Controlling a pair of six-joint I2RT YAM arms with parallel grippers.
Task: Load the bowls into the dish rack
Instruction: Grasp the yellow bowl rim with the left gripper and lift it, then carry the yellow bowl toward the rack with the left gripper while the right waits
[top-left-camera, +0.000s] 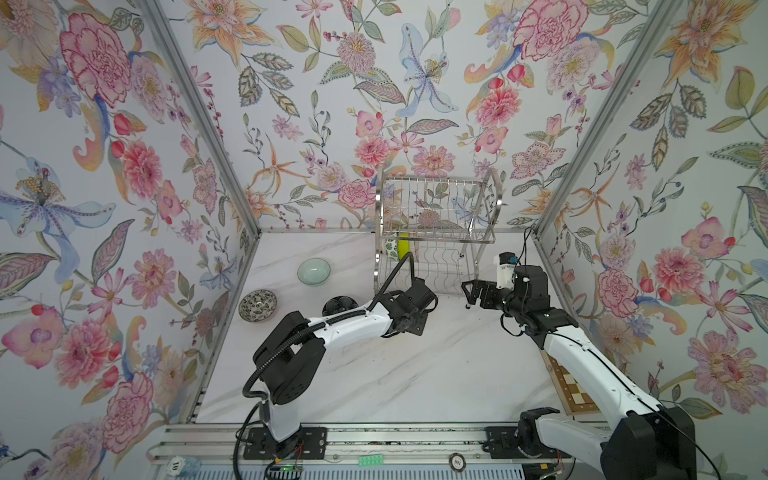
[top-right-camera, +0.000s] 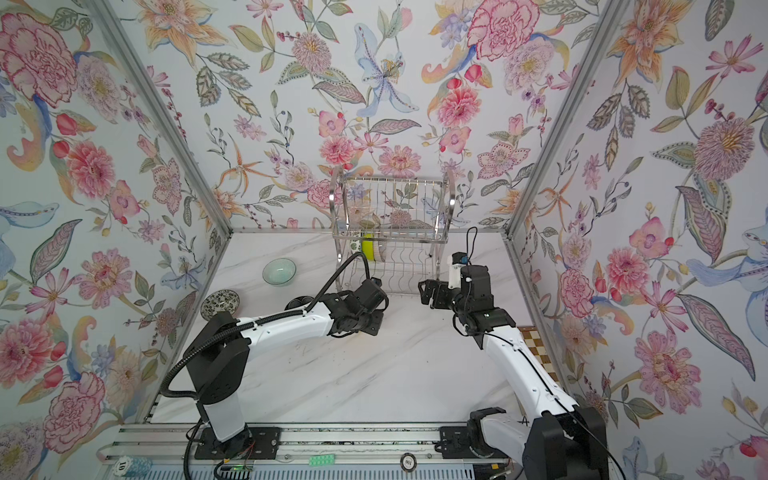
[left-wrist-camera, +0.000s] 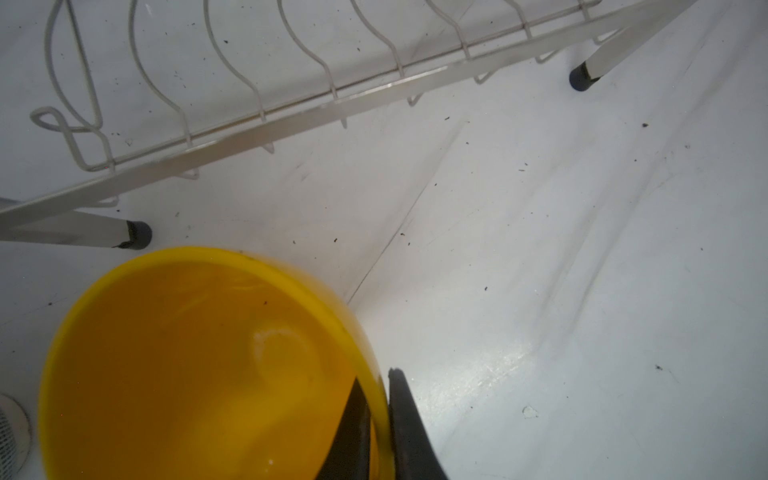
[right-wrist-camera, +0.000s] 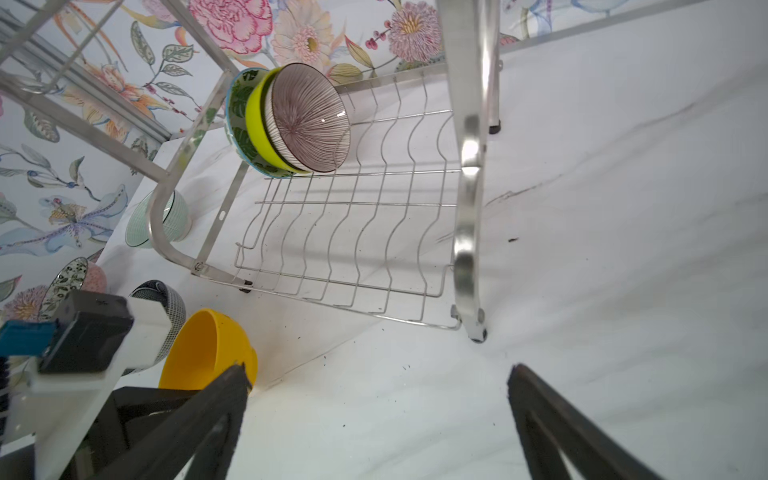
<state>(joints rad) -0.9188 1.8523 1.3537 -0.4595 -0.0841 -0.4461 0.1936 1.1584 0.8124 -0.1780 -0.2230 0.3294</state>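
Note:
The left gripper moves down and back next, seating the orange-yellow bowl, then releases its rim, as clear tabletop in front of the rack lies below it.
My left gripper (left-wrist-camera: 376, 378) is shut on the rim of the orange-yellow bowl (left-wrist-camera: 199, 374), one finger inside and one outside. The bowl is just in front of the dish rack (top-left-camera: 436, 216), low over the table. In both top views my left wrist (top-left-camera: 411, 303) hides the bowl. My right gripper (right-wrist-camera: 376, 374) stands open and empty beside the rack's front right leg. On the lower tier the pink striped bowl (right-wrist-camera: 309, 120), the lime bowl (right-wrist-camera: 255, 120) and the green-leaf bowl (right-wrist-camera: 237, 104) stand nested on edge. The celadon bowl (top-left-camera: 313, 272), the speckled bowl (top-left-camera: 257, 305) and the navy bowl (top-left-camera: 340, 305) sit on the table's left.
A wooden chessboard (top-left-camera: 569, 386) lies at the right edge under my right arm. Flowered walls close in the white marble table (top-left-camera: 415, 374) on three sides. The rack's rubber-tipped legs (left-wrist-camera: 139, 235) rest on the table near the held bowl.

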